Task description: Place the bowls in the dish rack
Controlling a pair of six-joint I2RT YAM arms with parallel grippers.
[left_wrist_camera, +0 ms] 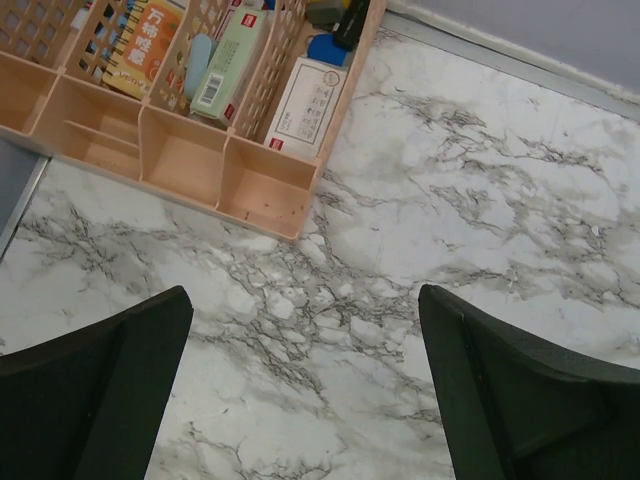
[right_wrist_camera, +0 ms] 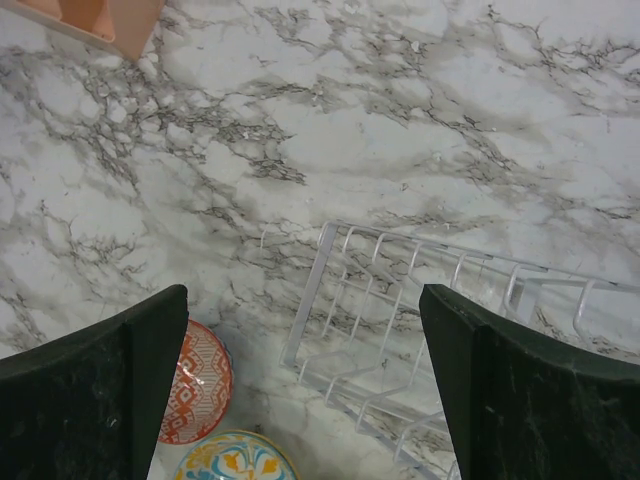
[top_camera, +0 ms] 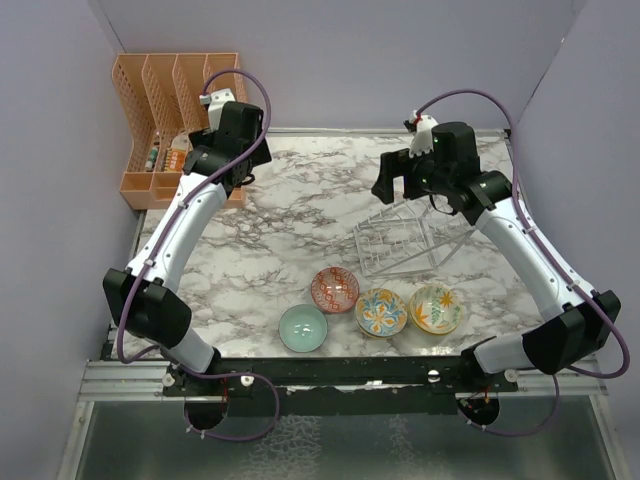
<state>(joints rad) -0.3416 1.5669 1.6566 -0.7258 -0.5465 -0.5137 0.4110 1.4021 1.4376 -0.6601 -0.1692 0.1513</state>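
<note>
The left gripper swings back and down next to close on the pale teal bowl's near rim by the bar, since the rack still stands empty.
Four bowls sit in a row near the table's front: pale teal bowl, red-pink patterned bowl, blue-orange floral bowl, yellow bowl. The wire dish rack stands empty just behind them. My right gripper hovers open and empty above the rack's far side; its wrist view shows the rack, the red-pink bowl and the floral bowl below. My left gripper is open and empty at the far left, over bare marble beside the orange organizer.
An orange plastic slotted organizer holding boxes and small items stands at the back left corner, also in the left wrist view. Purple walls enclose the table at the back and sides. A metal rail runs along the front edge.
</note>
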